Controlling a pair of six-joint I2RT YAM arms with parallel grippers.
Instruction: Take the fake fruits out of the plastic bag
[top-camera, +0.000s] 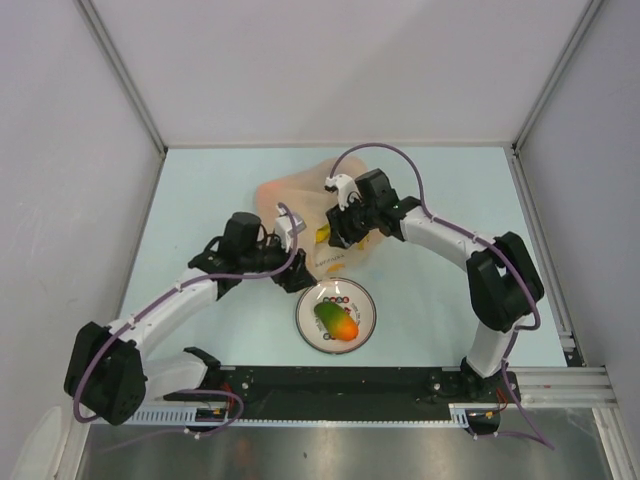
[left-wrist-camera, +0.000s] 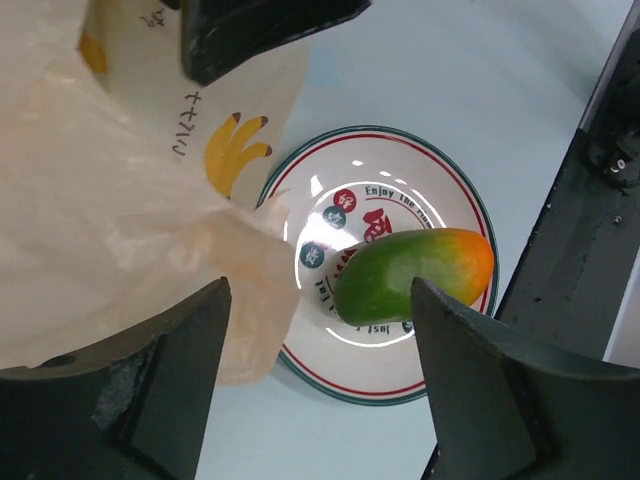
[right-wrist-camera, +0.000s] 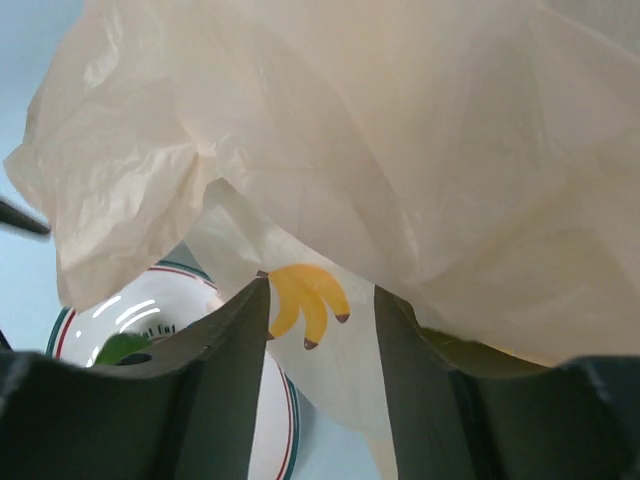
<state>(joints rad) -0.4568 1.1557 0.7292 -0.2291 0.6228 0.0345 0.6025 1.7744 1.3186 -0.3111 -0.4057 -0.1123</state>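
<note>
My left gripper is open, with the tip of the bag's loose fold of edge (left-wrist-camera: 262, 310) beside the plate (left-wrist-camera: 420, 190) still just beyond its fingertips. It needs to move down next and then outward onto that fold.
The pale-orange plastic bag (top-camera: 305, 200) lies crumpled behind the white plate (top-camera: 362, 300). It fills the right wrist view (right-wrist-camera: 380, 130) and the left side of the left wrist view (left-wrist-camera: 90, 200), with yellow banana prints on it. A green-red mango (top-camera: 337, 320) lies on the plate (left-wrist-camera: 420, 190) and shows in the left wrist view (left-wrist-camera: 410, 272). My left gripper (left-wrist-camera: 318, 290) is open and empty above the plate's edge, beside the bag. My right gripper (right-wrist-camera: 318, 300) is over the bag's front, jaws apart, with bag film ahead of them. The other fruits are hidden.
The plate's rim (right-wrist-camera: 80, 320) shows low left in the right wrist view. The black base rail (top-camera: 340, 380) runs along the near table edge and shows at the right of the left wrist view (left-wrist-camera: 590, 250). White walls stand around the pale-blue table.
</note>
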